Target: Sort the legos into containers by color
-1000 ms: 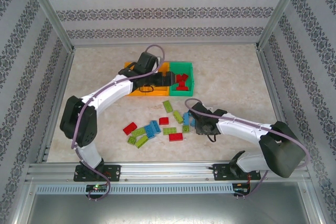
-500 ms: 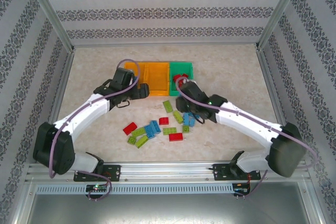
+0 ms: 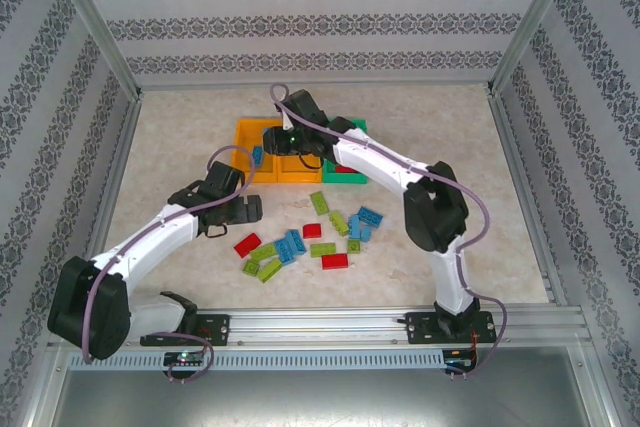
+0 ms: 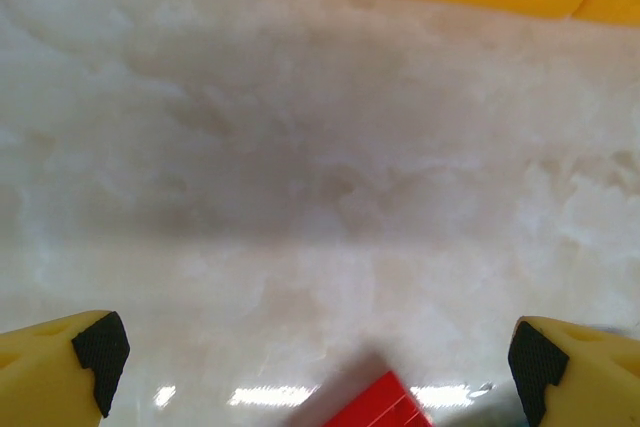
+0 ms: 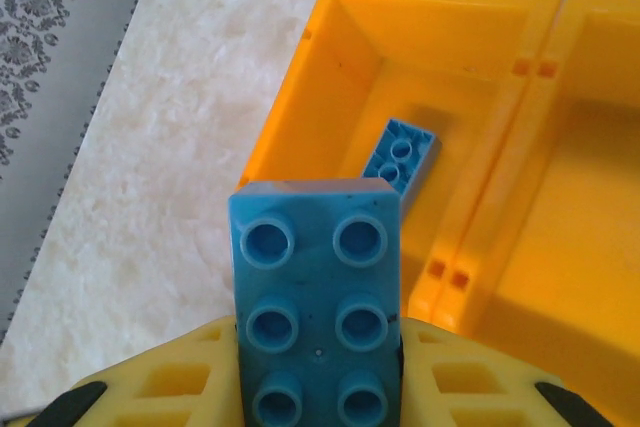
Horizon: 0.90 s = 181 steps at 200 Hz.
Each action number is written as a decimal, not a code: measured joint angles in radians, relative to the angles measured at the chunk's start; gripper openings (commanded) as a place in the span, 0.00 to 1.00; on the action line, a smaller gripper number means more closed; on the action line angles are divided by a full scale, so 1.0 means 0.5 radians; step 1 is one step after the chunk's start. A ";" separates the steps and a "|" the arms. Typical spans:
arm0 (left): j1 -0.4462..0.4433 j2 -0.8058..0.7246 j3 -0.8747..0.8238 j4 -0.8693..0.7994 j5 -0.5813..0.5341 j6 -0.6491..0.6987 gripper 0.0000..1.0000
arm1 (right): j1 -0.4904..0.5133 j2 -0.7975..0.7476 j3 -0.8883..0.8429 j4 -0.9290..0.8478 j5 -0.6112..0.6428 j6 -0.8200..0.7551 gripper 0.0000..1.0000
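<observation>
My right gripper is holding the brick and needs to move down and across over the orange container's bottom and let it go there, since the lego lying inside is light blue too.
My right gripper [image 5: 318,387] is shut on a light blue lego [image 5: 315,297]. It holds the brick over the left orange container [image 5: 330,77], which has one light blue lego [image 5: 402,154] inside. From above, that gripper [image 3: 265,150] hangs at the left orange container [image 3: 245,132]. The second orange container [image 3: 300,169] and the green one [image 3: 348,175] lie partly under the right arm. My left gripper [image 3: 243,210] is open and low over the table, with nothing between its fingers [image 4: 85,357]. A red lego [image 4: 385,402] lies just short of them.
Loose legos lie scattered on the table's middle: red [image 3: 247,244], lime green [image 3: 263,252], light blue [image 3: 290,244] and several more out to a blue one [image 3: 370,215]. Patterned walls and a metal frame [image 3: 110,77] enclose the table.
The right arm swung from the pile up and left to the left orange container, carrying the blue lego. The left arm drew back from the containers, down toward the red lego.
</observation>
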 measured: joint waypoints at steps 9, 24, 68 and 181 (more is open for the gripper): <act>0.000 -0.018 -0.032 -0.001 0.018 -0.001 0.99 | -0.014 0.078 0.082 -0.003 -0.039 0.017 0.28; 0.000 -0.021 -0.065 -0.002 0.040 -0.001 0.99 | -0.034 0.195 0.226 -0.024 -0.097 0.050 0.31; 0.000 -0.021 -0.175 0.001 0.125 -0.038 0.93 | -0.057 0.424 0.508 -0.081 -0.198 0.126 0.43; -0.105 -0.154 -0.311 -0.024 0.217 -0.196 0.90 | -0.071 0.534 0.542 -0.113 -0.291 0.219 0.64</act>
